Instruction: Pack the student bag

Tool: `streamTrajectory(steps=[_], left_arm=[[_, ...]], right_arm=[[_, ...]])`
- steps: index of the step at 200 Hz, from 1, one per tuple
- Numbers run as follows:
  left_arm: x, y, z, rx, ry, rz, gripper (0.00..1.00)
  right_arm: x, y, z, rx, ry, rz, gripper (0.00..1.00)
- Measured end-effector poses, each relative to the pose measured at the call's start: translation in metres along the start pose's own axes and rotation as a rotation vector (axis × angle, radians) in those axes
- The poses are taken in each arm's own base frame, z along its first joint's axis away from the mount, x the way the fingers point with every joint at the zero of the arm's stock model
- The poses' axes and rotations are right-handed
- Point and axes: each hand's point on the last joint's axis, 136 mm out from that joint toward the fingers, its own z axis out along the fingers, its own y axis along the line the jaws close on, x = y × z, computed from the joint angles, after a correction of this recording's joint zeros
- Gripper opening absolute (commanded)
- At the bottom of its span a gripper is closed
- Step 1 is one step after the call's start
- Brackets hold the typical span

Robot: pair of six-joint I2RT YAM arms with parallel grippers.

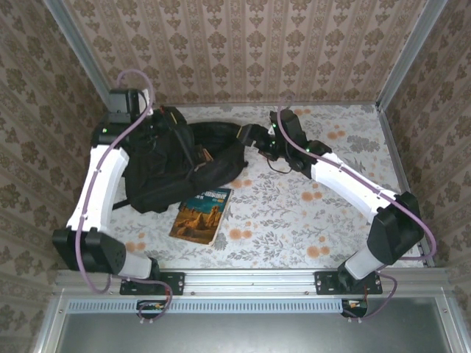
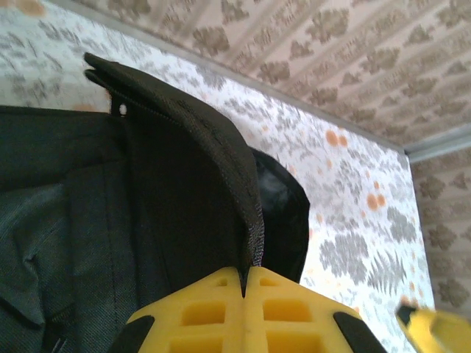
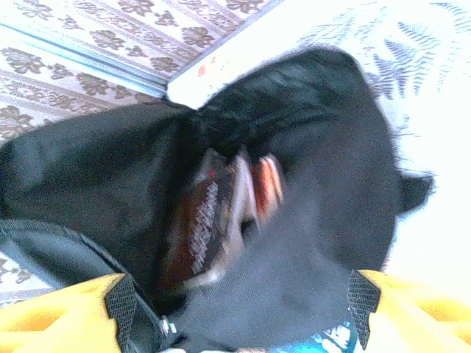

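Note:
My left gripper is to pull the bag's rim outward toward the back wall next and release it, because the bag [image 1: 173, 165] is over the book's far edge.
The student bag [image 1: 173, 165] is a large black backpack lying at the back left of the table. My left gripper [image 1: 163, 121] is at its far edge, and in the left wrist view the yellow jaws [image 2: 246, 278] are shut on the bag's zippered rim [image 2: 221, 162], holding it up. My right gripper [image 1: 254, 138] hovers at the bag's open mouth [image 3: 243, 140], and its fingers [image 3: 121, 301] stand wide apart with nothing between them. Two books [image 3: 213, 220] are inside the opening, blurred. A third book [image 1: 200, 215] with a brown-and-teal cover lies flat on the table in front of the bag.
The floral tablecloth [image 1: 309, 213] is bare to the right of the book. Patterned walls close in the back and both sides. The metal rail [image 1: 250, 279] with the arm bases runs along the near edge.

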Motion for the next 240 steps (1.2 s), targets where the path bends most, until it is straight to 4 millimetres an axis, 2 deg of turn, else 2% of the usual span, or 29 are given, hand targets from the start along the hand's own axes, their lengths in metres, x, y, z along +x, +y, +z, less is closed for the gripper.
streamTrajectory(steps=[25,52,60,70,77,94,111,130,152,178,199,216,240], left_arm=[[-0.03,0.007,0.024,-0.035,-0.036,0.006,0.0],[-0.043,0.017,0.051,-0.062,-0.027,0.019,0.0],[-0.044,0.02,0.06,-0.065,-0.017,0.019,0.07],[-0.044,0.022,0.071,-0.066,-0.002,0.022,0.26],[-0.041,0.023,0.077,-0.064,0.012,0.026,0.36],[-0.03,0.022,0.086,-0.061,0.043,0.027,0.47],[-0.006,0.016,0.085,-0.048,0.075,0.037,0.52],[0.04,0.015,0.071,-0.043,0.137,0.033,0.54],[0.088,0.026,0.041,-0.051,0.18,0.016,0.67],[0.126,0.044,-0.001,-0.073,0.155,-0.005,0.69],[0.154,0.049,-0.021,-0.066,0.149,0.0,0.7],[0.184,0.055,-0.024,-0.077,0.187,0.008,0.71],[0.234,0.071,-0.011,-0.139,0.291,0.037,0.75]], right_arm=[[0.005,-0.024,-0.001,0.046,0.012,-0.013,0.78],[0.019,-0.042,0.003,0.064,0.061,-0.016,0.78],[0.025,-0.044,0.005,0.061,0.084,-0.016,0.78],[0.03,-0.045,0.011,0.051,0.112,-0.019,0.78],[0.034,-0.045,0.016,0.042,0.131,-0.02,0.78],[0.049,-0.051,0.031,0.041,0.187,-0.016,0.77],[0.071,-0.06,0.047,0.053,0.257,-0.013,0.77],[0.097,-0.066,0.057,0.064,0.326,-0.018,0.76],[0.129,-0.072,0.059,0.074,0.398,-0.026,0.76],[0.154,-0.073,0.058,0.079,0.444,-0.033,0.76],[0.169,-0.071,0.064,0.068,0.478,-0.031,0.75],[0.181,-0.076,0.07,0.077,0.504,-0.027,0.75],[0.192,-0.088,0.069,0.104,0.526,-0.022,0.75]])
